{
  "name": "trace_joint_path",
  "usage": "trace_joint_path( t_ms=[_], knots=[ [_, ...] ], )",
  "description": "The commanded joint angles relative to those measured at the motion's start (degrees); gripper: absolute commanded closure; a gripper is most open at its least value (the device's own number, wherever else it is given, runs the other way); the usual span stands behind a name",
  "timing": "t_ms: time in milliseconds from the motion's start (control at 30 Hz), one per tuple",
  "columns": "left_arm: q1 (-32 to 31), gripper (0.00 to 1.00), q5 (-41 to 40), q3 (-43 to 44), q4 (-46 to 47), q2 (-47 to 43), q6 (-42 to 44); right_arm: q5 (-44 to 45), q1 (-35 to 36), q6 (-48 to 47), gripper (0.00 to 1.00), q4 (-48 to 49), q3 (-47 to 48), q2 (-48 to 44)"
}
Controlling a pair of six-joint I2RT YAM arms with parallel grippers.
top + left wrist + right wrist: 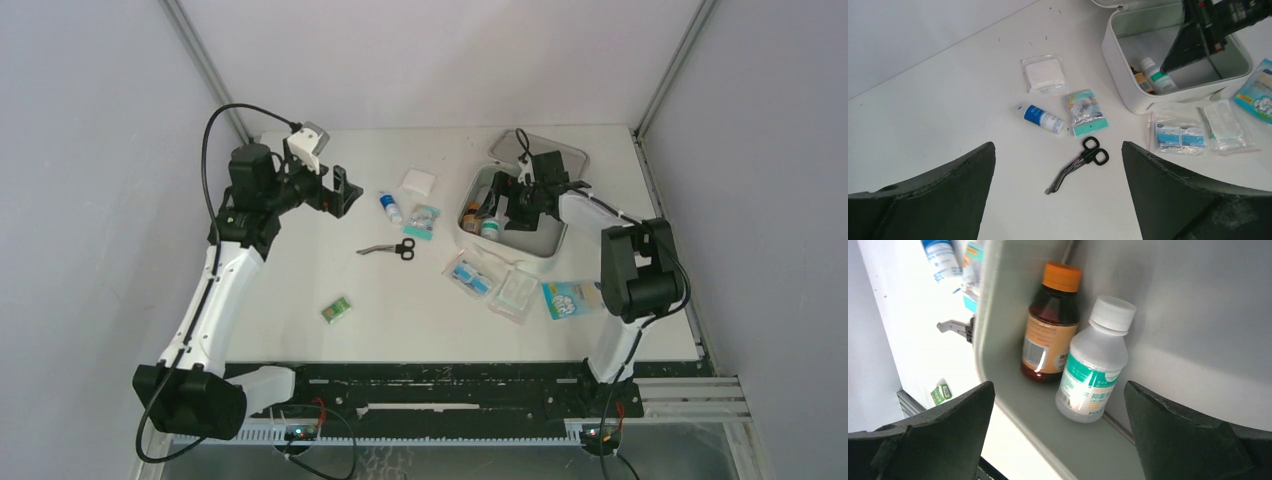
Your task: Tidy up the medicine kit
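The green box [336, 310] is still outside the kit [531, 263], below my left gripper and closer to my base. I should move my left gripper back and down onto that box.
The medicine kit [531, 263] is a white case standing open at the right, its lid [545, 150] laid back. Inside it lie a brown bottle with an orange cap [1050, 337] and a white bottle with a teal label [1095, 375], on their sides by the left wall. My right gripper [515, 205] is inside the kit, open and empty [1059, 384], just short of the two bottles. My left gripper [345, 190] is open and empty [1058, 145], raised over the table's left side. The kit also shows in the left wrist view [1128, 97].
Loose on the table are black scissors [390, 249], a small blue-labelled bottle [390, 207], a gauze packet [419, 181], a teal packet [423, 220] and a green box [337, 311]. Two clear packets [470, 275] [515, 292] and a blue packet [572, 298] lie before the kit.
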Motion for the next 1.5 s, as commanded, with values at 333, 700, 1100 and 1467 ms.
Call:
trace_joint_path(
  t_ms=[333,700,1100,1467],
  knots=[
    [0.3,0.00,1.5,-0.8,-3.6,3.6,3.1,8.1,-0.8,-15.9,0.00,-5.9,4.8,-17.2],
    [0.1,0.00,-5.8,-7.0,-11.6,-1.6,14.1,16.7,-1.3,-28.4,0.00,-8.7,2.7,-34.3],
    [-5.3,0.00,-9.7,-18.6,-21.2,-6.2,33.8,10.5,-3.0,-38.6,0.00,-7.7,-1.5,-41.4],
    [-12.4,0.03,-20.0,-27.3,-19.5,-4.6,34.0,-2.6,-9.1,-43.8,0.01,-3.8,-12.6,-44.1]
  ],
)
